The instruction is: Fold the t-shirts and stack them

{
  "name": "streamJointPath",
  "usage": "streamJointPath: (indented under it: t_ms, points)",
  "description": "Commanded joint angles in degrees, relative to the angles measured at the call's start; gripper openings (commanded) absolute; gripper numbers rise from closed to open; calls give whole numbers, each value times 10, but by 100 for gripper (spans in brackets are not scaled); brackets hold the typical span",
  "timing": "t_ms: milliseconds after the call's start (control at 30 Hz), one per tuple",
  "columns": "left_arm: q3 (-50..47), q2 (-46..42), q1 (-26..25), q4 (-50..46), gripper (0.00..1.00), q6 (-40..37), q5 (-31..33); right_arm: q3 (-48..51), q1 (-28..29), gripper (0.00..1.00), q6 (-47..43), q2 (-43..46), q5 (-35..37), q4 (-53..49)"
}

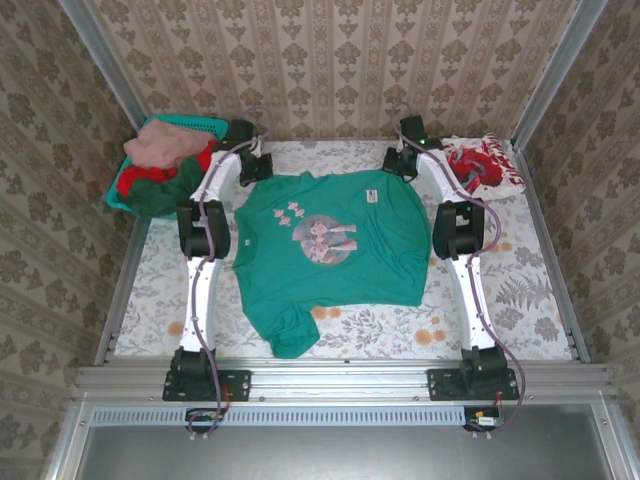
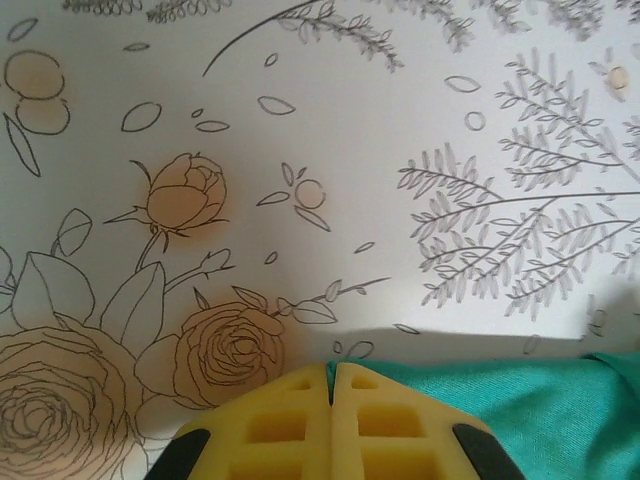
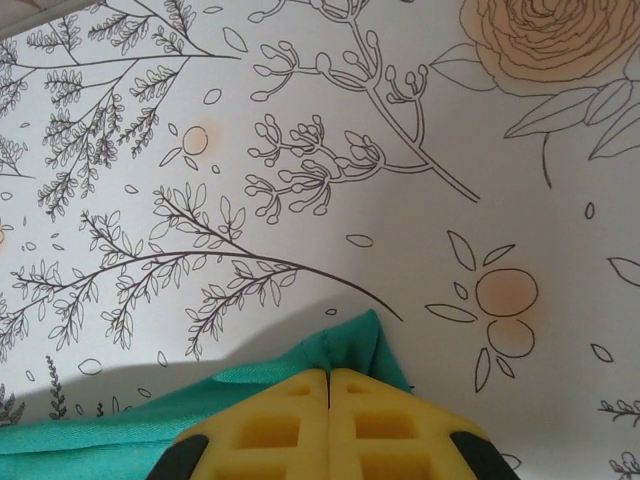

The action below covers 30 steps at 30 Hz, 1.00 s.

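The robot will next use its right gripper to pull the t-shirt's bunched far corner back toward the base, over the t-shirt's spread body, and then let go of the corner.
A teal-green t-shirt [image 1: 330,250] with a pale pinkish chest print lies spread flat in the middle of the table. My left gripper [image 1: 255,168] is at its far left corner. In the left wrist view its yellow fingers [image 2: 290,420] are pressed together, and the left gripper [image 2: 332,368] is shut on the cloth edge [image 2: 520,400]. My right gripper [image 1: 398,165] is at the far right corner. In the right wrist view the right gripper [image 3: 329,373] is shut on a bunched corner of the same shirt [image 3: 355,345].
A teal mesh basket [image 1: 118,198] at the far left holds salmon-pink [image 1: 165,143], red [image 1: 135,178] and dark green [image 1: 165,198] shirts. A red-and-white patterned shirt [image 1: 483,163] lies at the far right. Patterned walls enclose the floral tablecloth [image 1: 530,300].
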<state>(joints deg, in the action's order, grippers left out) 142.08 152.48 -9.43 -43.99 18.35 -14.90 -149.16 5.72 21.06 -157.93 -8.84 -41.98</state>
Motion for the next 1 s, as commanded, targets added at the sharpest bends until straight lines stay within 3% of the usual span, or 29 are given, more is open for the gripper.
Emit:
streamJointPath:
  t_ms: [0, 133, 233, 467, 667, 967]
  points:
    - [16, -72, 2, 9, 0, 7, -25, -16, -4, 0, -9, 48, -9, -5]
    - [9, -111, 6, 12, 0, 17, -49, -10, -8, 0, -20, 85, -34, -16]
    - [-53, -158, 6, 29, 0, 15, -65, 26, -9, 0, -40, 120, -51, -23]
    - [-359, -339, 9, 156, 0, 13, -66, 254, -9, 0, -78, 248, -64, 41]
    - [-550, -441, 9, 217, 0, -1, -47, 455, -9, 0, -105, 355, -74, 109]
    - [-705, -531, 9, 261, 0, 5, -40, 631, -9, 0, -97, 451, -73, 186]
